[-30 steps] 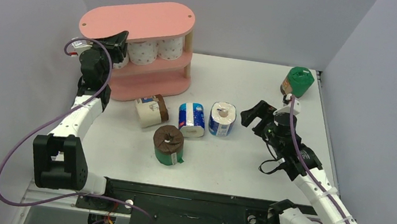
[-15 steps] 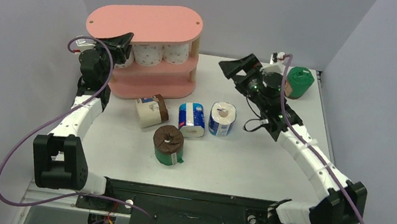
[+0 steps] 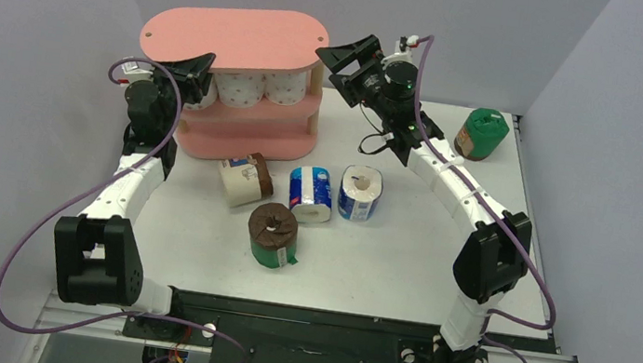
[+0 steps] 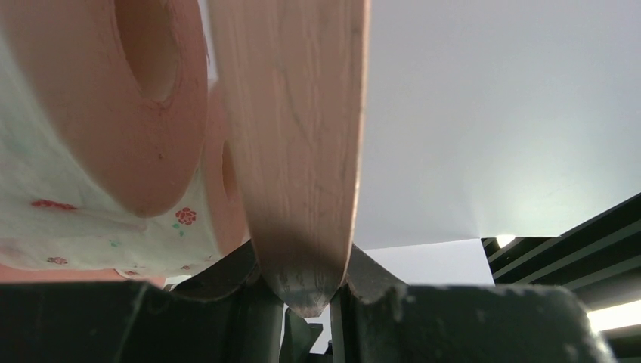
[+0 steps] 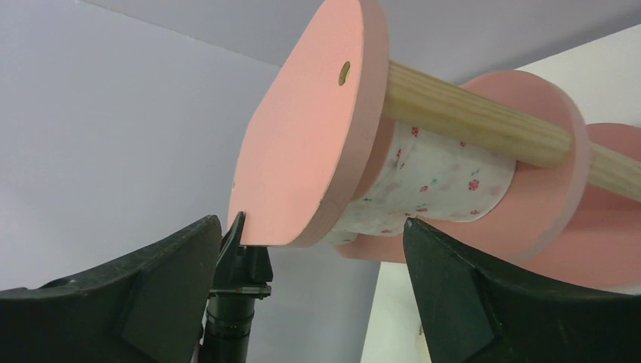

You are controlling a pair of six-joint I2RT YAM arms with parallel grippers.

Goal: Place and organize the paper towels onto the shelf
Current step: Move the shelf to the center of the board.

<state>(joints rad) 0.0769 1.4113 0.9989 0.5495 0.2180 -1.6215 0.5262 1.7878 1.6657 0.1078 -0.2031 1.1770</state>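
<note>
The shelf (image 3: 234, 36) stands near the side, so my left gripper slides it to the right in the top view onto bare tabletop next and lets go.
The pink shelf (image 3: 234, 36) stands at the back left, with white pink-dotted paper towels (image 3: 241, 86) on its middle tier. My left gripper (image 3: 200, 65) is shut on the left end of the top board (image 4: 302, 136), and a dotted roll (image 4: 98, 113) sits close beside it. My right gripper (image 3: 339, 57) hangs open just off the shelf's right end. Its fingers frame the top board (image 5: 310, 128), a dotted roll (image 5: 431, 181) and a wooden post (image 5: 476, 121), and nothing is held. A beige-brown roll (image 3: 243, 179), two blue-and-white rolls (image 3: 310, 194) (image 3: 359, 192) and a brown-green roll (image 3: 272, 233) lie on the table.
A green-wrapped roll (image 3: 481, 133) stands at the far right of the table, behind the right arm. Grey walls close in the back and both sides. The right arm stretches across the table's right half, passing right of and behind the upright blue-and-white roll.
The right arm swung from the table's right side up to the shelf's right end. The shelf shifted rightward in the left gripper's hold, then stayed put.
</note>
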